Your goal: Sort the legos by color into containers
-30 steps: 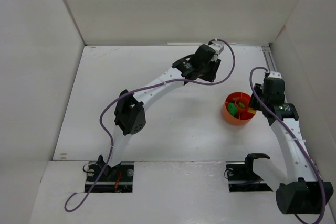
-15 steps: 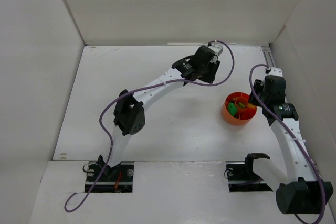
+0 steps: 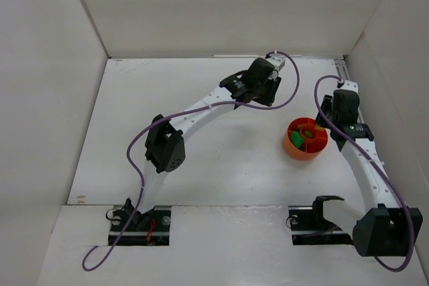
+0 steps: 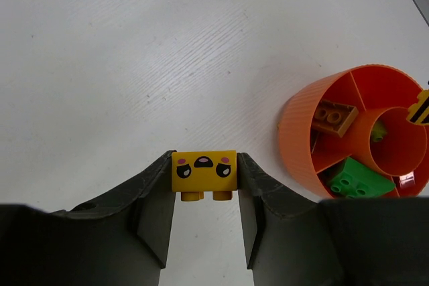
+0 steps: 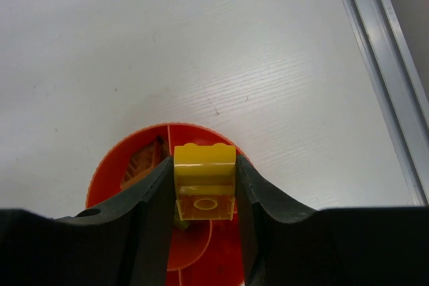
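Observation:
Next, my right gripper eases down and toward the right in the wrist view over the far rail-side compartment to release, since the divider keeps brown legos apart.
The orange-red bowl stands right of the table's middle, with green, brown and yellow legos in its compartments. My left gripper is to the bowl's far left and is shut on a yellow brick with a printed face, held above the bare table; the bowl shows at its right with a brown brick and a green brick. My right gripper is shut on a yellow brick with black stripes, held over the far rim of the bowl.
White walls enclose the table on the left, back and right. A metal rail runs along the right wall near my right gripper. The purple cable loops off the left wrist. Bare tabletop lies to the left.
My right gripper has moved a little toward the far side and left, with its yellow brick, along the bowl's right rim. The left arm has not moved.

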